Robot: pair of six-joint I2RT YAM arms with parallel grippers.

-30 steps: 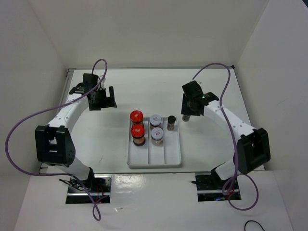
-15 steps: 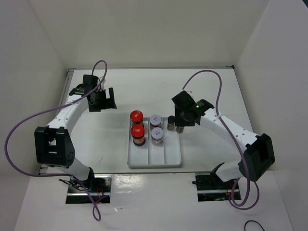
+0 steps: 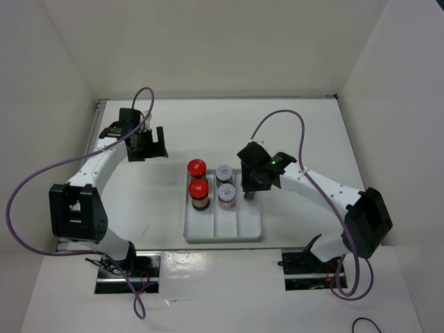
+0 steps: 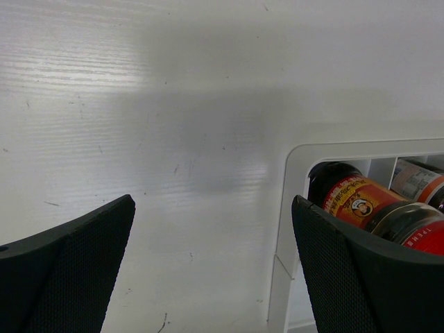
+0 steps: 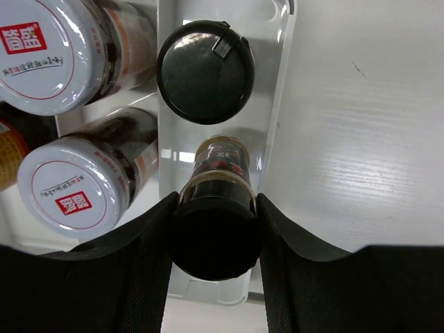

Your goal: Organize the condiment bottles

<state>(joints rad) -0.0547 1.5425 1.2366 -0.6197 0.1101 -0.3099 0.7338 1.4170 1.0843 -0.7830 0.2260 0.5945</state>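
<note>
The right gripper lowers its dark bottle onto the tray section's bare bottom beside the standing black-capped bottle next and releases it, as that spot is still empty.
My right gripper (image 3: pixel 249 184) (image 5: pixel 215 239) is shut on a small dark black-capped bottle (image 5: pixel 216 208) (image 3: pixel 248 195). It holds the bottle over the right compartment of the white divided tray (image 3: pixel 236 227), just in front of the other black-capped bottle (image 5: pixel 205 71), which stands in that compartment. Two white-lidded jars (image 3: pixel 224 173) (image 3: pixel 227 193) stand in the middle compartment. Two red-lidded jars (image 3: pixel 196 167) (image 3: pixel 199 189) stand in the left one. My left gripper (image 3: pixel 148 143) (image 4: pixel 214 270) is open and empty over bare table, left of the tray.
In the left wrist view the tray's corner rim (image 4: pixel 286 208) and a red-lidded jar (image 4: pixel 368 211) lie just right of the gripper. White walls close in the table on three sides. The front halves of the tray's compartments hold nothing.
My right gripper has carried the small dark bottle leftward, from the table right of the tray to over the tray's right compartment. The left arm has not moved.
</note>
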